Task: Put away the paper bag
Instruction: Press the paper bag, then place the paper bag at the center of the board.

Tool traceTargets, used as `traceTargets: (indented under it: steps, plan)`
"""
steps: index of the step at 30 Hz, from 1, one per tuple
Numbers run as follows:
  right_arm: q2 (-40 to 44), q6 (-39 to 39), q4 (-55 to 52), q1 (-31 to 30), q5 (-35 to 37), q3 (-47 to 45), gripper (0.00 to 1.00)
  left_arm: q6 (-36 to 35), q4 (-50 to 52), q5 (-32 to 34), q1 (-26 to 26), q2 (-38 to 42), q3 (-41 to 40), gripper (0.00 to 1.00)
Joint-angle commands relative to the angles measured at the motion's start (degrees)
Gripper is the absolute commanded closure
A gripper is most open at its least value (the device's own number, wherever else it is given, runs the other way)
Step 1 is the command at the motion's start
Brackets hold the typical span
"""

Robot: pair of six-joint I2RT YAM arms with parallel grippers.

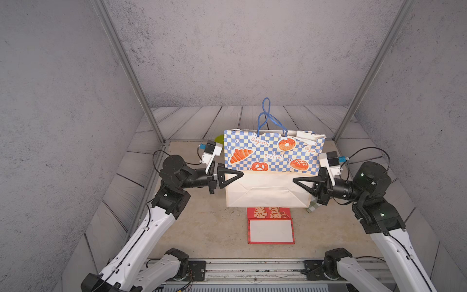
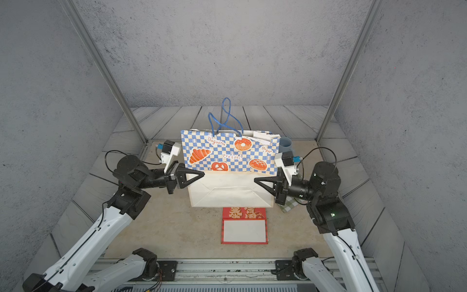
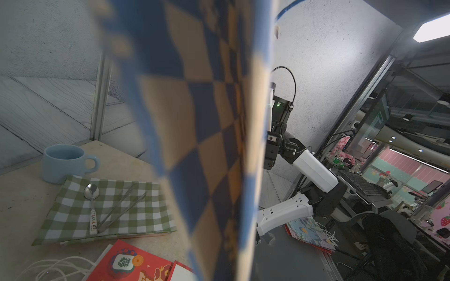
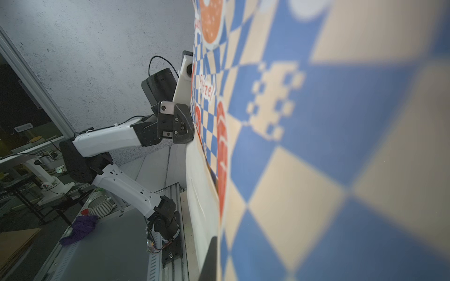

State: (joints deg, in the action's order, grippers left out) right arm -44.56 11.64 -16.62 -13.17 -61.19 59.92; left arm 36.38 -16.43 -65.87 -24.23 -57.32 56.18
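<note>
The checkered bag [image 1: 273, 154] goes down onto the flat red paper bag [image 1: 270, 226] next and my right gripper will release the checkered bag's edge, since the red bag lies on the tabletop below my gripper.
The paper bag [image 1: 273, 154] is blue-and-cream checked with bread pictures and blue cord handles [image 1: 267, 116]. It is held up flattened in the air above the middle of the table in both top views, its white bottom panel [image 2: 227, 189] folded toward the front. My left gripper [image 1: 238, 175] is shut on the bag's left edge at the fold. My right gripper [image 1: 297, 181] is shut on the bag's right edge at the same height. In the right wrist view the bag [image 4: 316, 146] fills the right half of the picture, with one black finger [image 4: 209, 262] lying flat on it. In the left wrist view the bag [image 3: 194, 146] hides my jaws.
A flat red paper bag with a white panel [image 1: 270, 225] lies in front of the checked bag. Behind the blue-and-cream bag to the right, a green checked cloth [image 3: 107, 209] carries a spoon [image 3: 92, 194] and metal tongs [image 3: 123, 209], next to a blue mug [image 3: 63, 163]. A green object [image 1: 219, 138] peeks out back left.
</note>
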Motion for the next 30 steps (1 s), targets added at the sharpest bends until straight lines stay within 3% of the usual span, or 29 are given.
traceTargets:
  steps: [1,2,4,5,6,9,13,17,24,30]
  plan:
    - [1.46,2.7,-2.67,-0.1,4.04,0.48,1.0,2.09,1.13,0.8,-0.86,-0.54,-0.94,0.69]
    - [1.7,4.23,-3.2,-0.08,5.26,0.39,1.0,2.11,1.42,0.85,-0.99,-0.51,-1.41,0.58]
    - [2.38,7.07,-8.29,-0.12,9.16,1.14,1.0,1.52,4.72,3.32,-1.01,0.21,-1.98,0.18]
    - [2.69,7.17,-12.82,-0.07,11.04,2.0,1.0,-0.86,9.76,4.94,-0.68,0.62,-1.25,0.03]
    - [3.13,5.63,-19.29,-0.03,13.24,3.64,1.0,-4.74,16.09,7.27,-0.64,1.0,0.31,0.0]
    - [3.27,2.72,-35.1,-0.1,21.06,7.94,1.0,-10.71,25.68,15.67,-0.54,2.13,1.3,0.01]
    - [-1.46,4.7,-49.36,-0.06,26.82,12.36,1.0,-10.7,30.46,27.41,-0.23,3.05,-0.13,0.01]
    - [-7.91,3.49,-59.04,-0.06,26.81,14.52,1.0,-8.43,34.72,30.49,-0.16,0.56,0.84,0.01]
    - [-13.35,4.72,-53.79,0.07,16.16,10.82,1.0,-8.89,35.4,32.23,-0.12,-1.79,-0.02,0.02]
    - [-17.51,6.7,-41.56,0.28,7.68,4.13,1.0,-9.74,34.53,32.37,0.12,-2.29,-0.62,0.01]
